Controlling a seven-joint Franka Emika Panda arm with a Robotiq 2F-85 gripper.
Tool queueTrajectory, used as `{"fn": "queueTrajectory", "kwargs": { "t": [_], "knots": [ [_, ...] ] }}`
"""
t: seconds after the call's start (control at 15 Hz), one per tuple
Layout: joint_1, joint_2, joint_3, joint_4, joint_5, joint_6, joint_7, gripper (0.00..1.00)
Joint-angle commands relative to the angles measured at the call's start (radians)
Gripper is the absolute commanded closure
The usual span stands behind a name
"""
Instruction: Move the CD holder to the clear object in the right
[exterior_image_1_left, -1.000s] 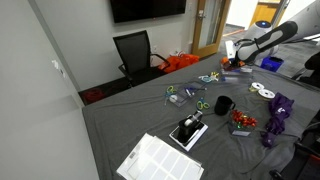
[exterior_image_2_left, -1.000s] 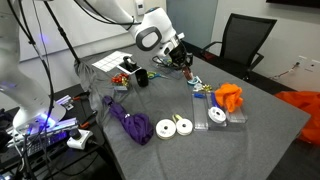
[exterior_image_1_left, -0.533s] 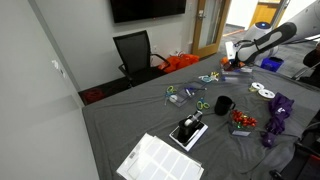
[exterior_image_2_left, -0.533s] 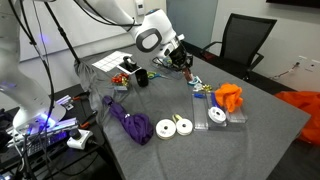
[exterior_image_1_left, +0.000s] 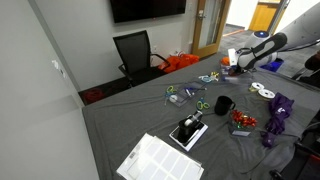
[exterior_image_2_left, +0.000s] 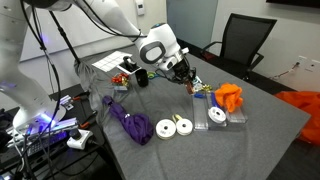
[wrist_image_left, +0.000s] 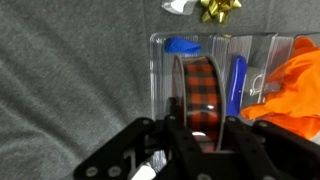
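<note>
Next, my gripper lowers the plaid ribbon spool into the clear tray's section farther from the orange cloth, then opens.
My gripper is shut on a clear round ribbon spool with a red-and-black plaid band, held on edge. It hangs right over a clear plastic tray that holds blue items. In both exterior views the gripper is low over the grey cloth, next to the clear tray. Whether the spool touches the tray I cannot tell.
An orange cloth lies against the tray. A gold bow lies beyond it. Two white discs, a purple cloth, a black mug, clear cases and a paper sheet lie on the table. A black chair stands behind.
My gripper has come down and moved toward the clear tray with the spool still in it.
</note>
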Motion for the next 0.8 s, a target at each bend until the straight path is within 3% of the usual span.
{"fn": "queueTrajectory", "kwargs": {
  "t": [0.0, 0.73],
  "knots": [
    [-0.005, 0.1, -0.033, 0.071, 0.051, 0.058, 0.015, 0.93],
    [0.036, 0.312, -0.107, 0.212, 0.193, 0.173, 0.079, 0.93]
  ]
}}
